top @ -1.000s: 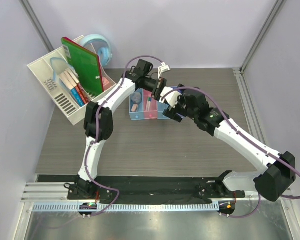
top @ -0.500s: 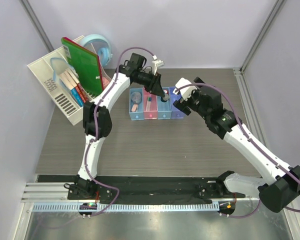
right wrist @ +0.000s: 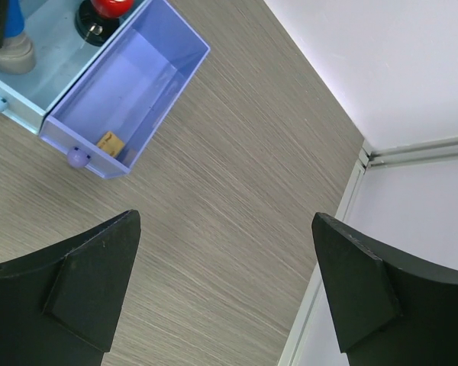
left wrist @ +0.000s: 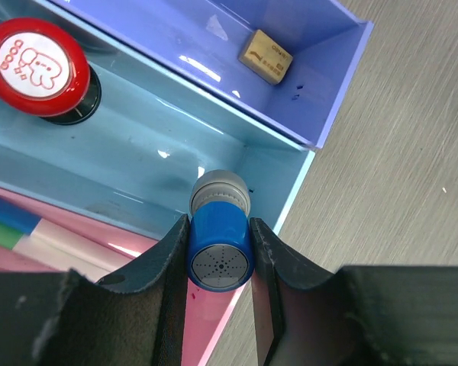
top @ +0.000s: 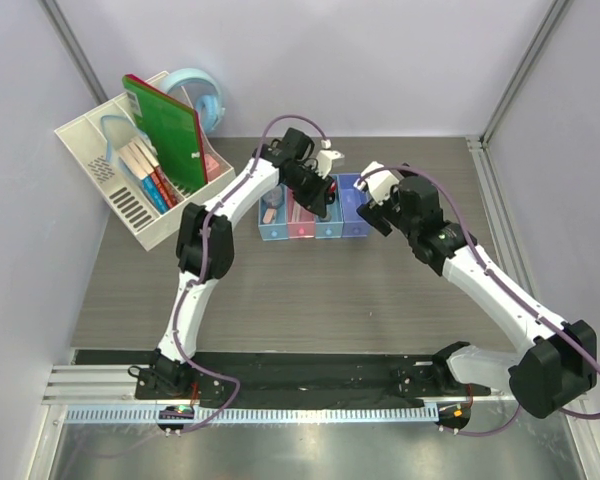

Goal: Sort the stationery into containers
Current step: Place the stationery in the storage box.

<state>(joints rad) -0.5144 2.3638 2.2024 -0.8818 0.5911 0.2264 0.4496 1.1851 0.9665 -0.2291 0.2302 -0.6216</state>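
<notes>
My left gripper lowers and shifts toward the violet-blue bin next, to release the stubby cylinder in the blue bin's near end (top: 330, 215) (left wrist: 207, 169), where the blue bin's bottom is empty.
My left gripper (left wrist: 220, 263) is shut on the blue-grey stubby cylinder (left wrist: 220, 244) and holds it upright, grey end down, in the blue bin (left wrist: 137, 145). The red-and-black cylinder (left wrist: 37, 67) stands in that same bin. The tiny orange block (left wrist: 265, 56) lies in the violet-blue bin (left wrist: 328, 91). The pens (left wrist: 15, 229) lie in the pink bin. In the top view the left gripper (top: 323, 200) is over the row of bins (top: 328, 232), and the pink eraser (top: 270, 213) lies in the light-blue bin. My right gripper (right wrist: 225, 282) is open and empty over bare table, right of the violet-blue bin (right wrist: 130, 84).
A white slotted desk organizer (top: 110, 170) with a big green book (top: 165, 130) stands at the back left, and a pair of light-blue headphones (top: 202, 95) is behind it. A metal rail (top: 490, 190) runs along the table's right edge.
My left gripper has moved with the blue-grey cylinder down into the blue bin. My right gripper has drawn back from over the bins to their right side.
</notes>
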